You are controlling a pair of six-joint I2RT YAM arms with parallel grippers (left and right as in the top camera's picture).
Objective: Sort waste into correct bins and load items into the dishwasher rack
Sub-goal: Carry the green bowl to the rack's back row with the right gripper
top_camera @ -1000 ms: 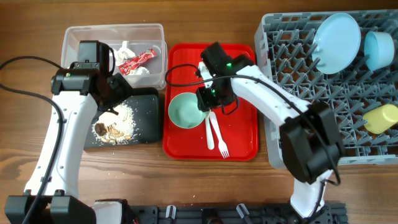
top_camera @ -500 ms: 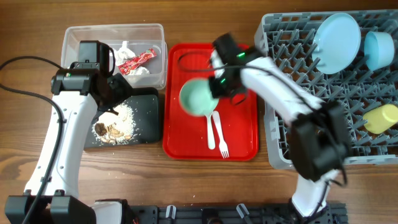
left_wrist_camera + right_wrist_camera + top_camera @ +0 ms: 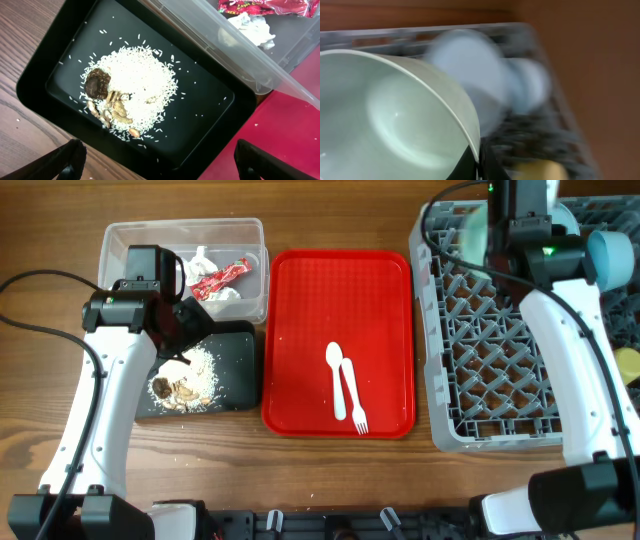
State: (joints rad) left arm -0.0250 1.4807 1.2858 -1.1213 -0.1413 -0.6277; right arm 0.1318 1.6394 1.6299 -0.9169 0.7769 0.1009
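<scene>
Next, my right gripper should shift left in the overhead view, lower and release the bowl, as the rack's empty tray-side slots are below my gripper that way.
My right gripper (image 3: 494,228) is shut on the rim of the pale green bowl (image 3: 468,225) and holds it above the far left part of the grey dishwasher rack (image 3: 500,380). In the blurred right wrist view the gripper (image 3: 477,165) pinches the bowl (image 3: 385,115), with the blue plate (image 3: 465,65), blue bowl (image 3: 530,90) and yellow cup (image 3: 540,170) behind. The white spoon (image 3: 335,375) and fork (image 3: 352,398) lie on the red tray (image 3: 300,290). My left gripper (image 3: 160,170) is open and empty above the black tray (image 3: 210,100) of food scraps (image 3: 130,85).
The clear tub (image 3: 115,240) at the far left holds the red wrapper (image 3: 220,277) and white tissue (image 3: 203,258). The blue bowl (image 3: 610,260) and yellow cup (image 3: 630,365) sit at the rack's right side. A black cable loops from my left gripper and runs along my left arm.
My right arm lifted the pale green bowl off the red tray and carried it right, over the rack's far left corner. The left arm has not moved.
</scene>
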